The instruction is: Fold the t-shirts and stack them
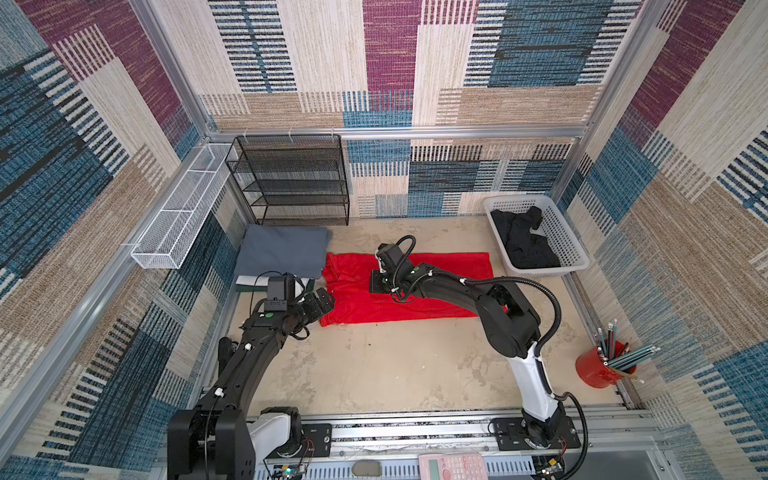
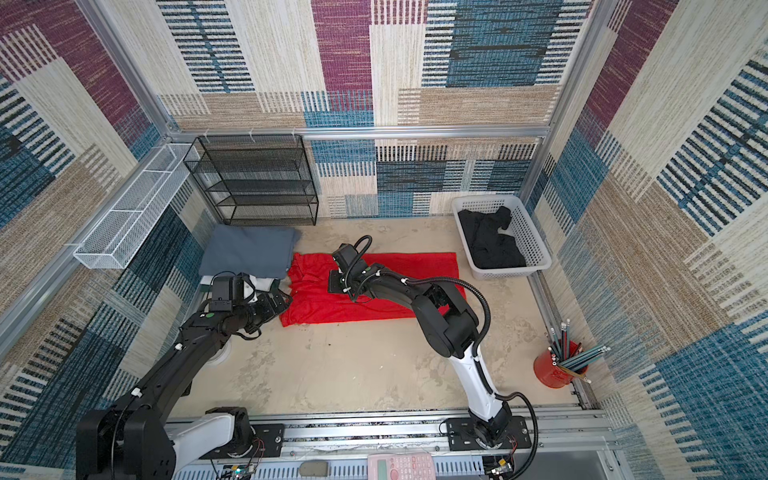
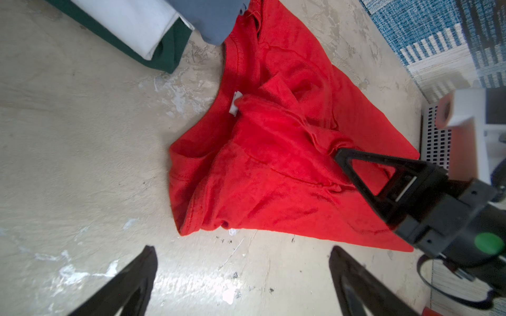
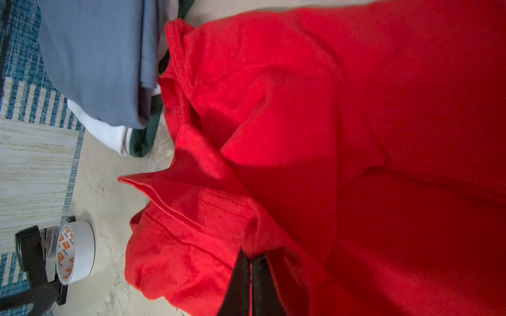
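Observation:
My right gripper draws the pinched fold outward toward the red t-shirt's far long edge (image 1: 424, 256) (image 4: 316, 14) next and releases it, since the cloth is bunched.
The red t-shirt (image 1: 357, 307) (image 2: 316, 307) lies lengthwise across the middle of the table, rumpled at its left end, where the white neck label (image 3: 236, 105) shows. My right gripper (image 1: 376, 284) (image 4: 250, 257) is shut on a bunched fold of it near the collar; its black finger (image 3: 339, 156) shows in the left wrist view. My left gripper (image 1: 322, 301) (image 3: 242, 250) hangs open over bare table beside the shirt's front left corner. A folded grey t-shirt (image 1: 282, 249) (image 4: 95, 54) tops a white one (image 3: 131, 19) and a dark green one (image 3: 167, 49). A black t-shirt (image 1: 523, 241) lies crumpled.
The black t-shirt sits in a white basket (image 1: 569, 249) at the back right. A black mesh shelf (image 1: 291, 183) and a white wire tray (image 1: 183, 212) stand at the back left. A red cup of pencils (image 1: 598, 365) is at the right, and a tape roll (image 4: 79, 251) lies left of the red shirt.

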Tool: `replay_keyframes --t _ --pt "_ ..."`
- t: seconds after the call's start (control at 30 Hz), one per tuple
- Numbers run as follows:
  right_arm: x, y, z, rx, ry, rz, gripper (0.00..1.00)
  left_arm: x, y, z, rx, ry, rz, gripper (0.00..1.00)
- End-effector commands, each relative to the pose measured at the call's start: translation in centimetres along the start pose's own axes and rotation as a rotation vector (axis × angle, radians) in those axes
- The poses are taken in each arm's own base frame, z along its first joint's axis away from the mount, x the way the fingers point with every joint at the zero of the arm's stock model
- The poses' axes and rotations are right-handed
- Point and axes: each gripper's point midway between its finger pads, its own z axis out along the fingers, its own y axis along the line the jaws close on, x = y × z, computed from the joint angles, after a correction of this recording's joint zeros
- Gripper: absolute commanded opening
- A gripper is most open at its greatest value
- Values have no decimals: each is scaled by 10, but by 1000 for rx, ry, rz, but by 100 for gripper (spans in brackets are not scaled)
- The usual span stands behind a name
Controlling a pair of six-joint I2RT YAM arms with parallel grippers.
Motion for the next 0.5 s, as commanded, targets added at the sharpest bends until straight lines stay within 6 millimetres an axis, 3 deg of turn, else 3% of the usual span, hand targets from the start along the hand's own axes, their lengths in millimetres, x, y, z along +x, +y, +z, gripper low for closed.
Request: replay_keyframes --t 0.0,0.2,0.47 --pt "-11 -3 6 -1 -15 -22 0 -1 -2 -1 3 7 25 98" --pt "-30 -14 15 45 -45 -21 0 0 -1 4 0 25 25 98" --pt "-53 -34 9 98 -110 2 0 2 0 7 -4 42 25 98"
